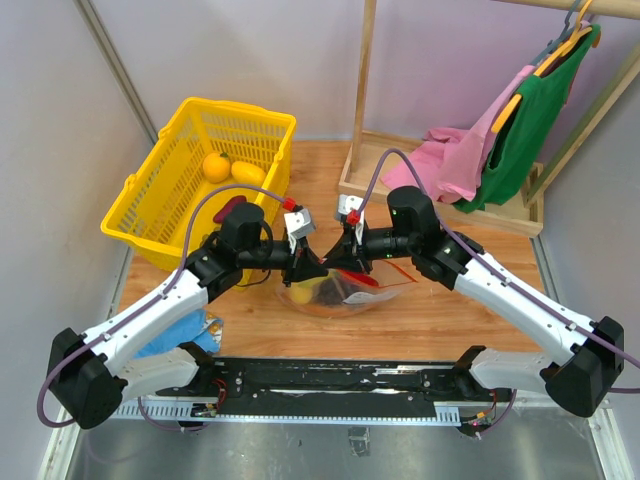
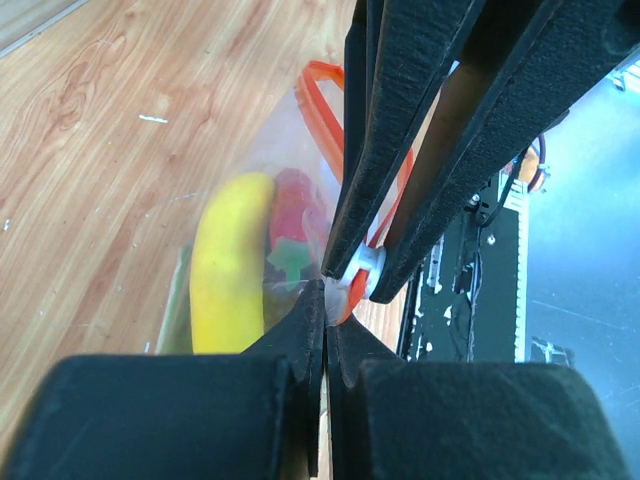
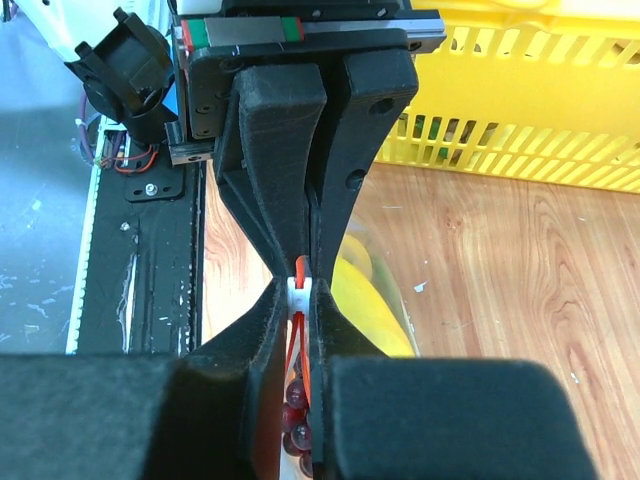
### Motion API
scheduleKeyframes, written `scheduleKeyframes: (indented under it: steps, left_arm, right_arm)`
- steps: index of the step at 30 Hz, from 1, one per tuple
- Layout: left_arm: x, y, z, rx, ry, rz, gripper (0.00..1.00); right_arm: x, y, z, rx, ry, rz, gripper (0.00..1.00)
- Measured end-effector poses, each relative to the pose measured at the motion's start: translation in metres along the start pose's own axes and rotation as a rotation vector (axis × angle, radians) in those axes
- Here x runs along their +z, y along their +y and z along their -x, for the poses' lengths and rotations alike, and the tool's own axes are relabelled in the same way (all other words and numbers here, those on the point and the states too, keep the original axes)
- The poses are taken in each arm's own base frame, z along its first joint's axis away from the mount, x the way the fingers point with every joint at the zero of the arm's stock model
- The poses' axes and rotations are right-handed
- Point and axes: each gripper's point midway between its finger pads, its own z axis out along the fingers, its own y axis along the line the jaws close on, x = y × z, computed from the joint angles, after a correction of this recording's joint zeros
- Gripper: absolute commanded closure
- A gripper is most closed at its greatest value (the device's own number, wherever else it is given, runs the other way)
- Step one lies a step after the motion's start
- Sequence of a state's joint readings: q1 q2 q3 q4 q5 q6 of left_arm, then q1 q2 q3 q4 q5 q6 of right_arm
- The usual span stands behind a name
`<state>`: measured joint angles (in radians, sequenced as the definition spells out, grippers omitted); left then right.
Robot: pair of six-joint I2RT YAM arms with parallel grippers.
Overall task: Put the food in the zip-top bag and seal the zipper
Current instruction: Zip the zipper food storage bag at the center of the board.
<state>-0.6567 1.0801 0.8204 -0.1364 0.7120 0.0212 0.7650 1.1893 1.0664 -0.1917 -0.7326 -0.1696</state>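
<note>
The zipper is still open at the red zipper's far end [image 1: 415, 281]. My right gripper needs to pull the zipper's slider there next, to the right in the top view, and let it go.
The clear zip-top bag [image 1: 345, 292] lies on the wooden table between my two grippers. Inside it are a yellow banana [image 2: 230, 270], a red piece with a green top [image 2: 292, 215] and dark red grapes [image 3: 295, 412]. My left gripper [image 2: 326, 300] is shut on the bag's edge at the end of the red zipper strip [image 2: 322, 95]. My right gripper [image 3: 301, 298] faces it tip to tip and is shut on the white slider [image 3: 301, 292]; the slider also shows in the left wrist view [image 2: 362, 278]. In the top view the left gripper [image 1: 302, 268] and right gripper [image 1: 336, 262] meet above the bag.
A yellow plastic basket [image 1: 160, 195] stands at the back left with two yellow-orange fruits [image 1: 232, 168] in it. A wooden clothes rack [image 1: 440, 200] with pink and green garments stands at the back right. A blue cloth [image 1: 175, 335] lies under the left arm.
</note>
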Motion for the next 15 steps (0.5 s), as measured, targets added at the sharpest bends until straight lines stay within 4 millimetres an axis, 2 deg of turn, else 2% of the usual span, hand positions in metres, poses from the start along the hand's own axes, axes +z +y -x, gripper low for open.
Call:
scheduleKeyframes:
  steps: [4,15]
  left_arm:
    - [-0.0007,0.0010,0.0008,-0.002,-0.002,0.010,1.00]
    - [-0.0020,0.0016,0.0041,-0.028,-0.022,0.031,1.00]
  right_arm:
    - [-0.0003,-0.0011,-0.0021,-0.007,0.009,-0.005,0.99]
    - [-0.0077,-0.0088,-0.0080,-0.044,0.044,-0.066,0.99]
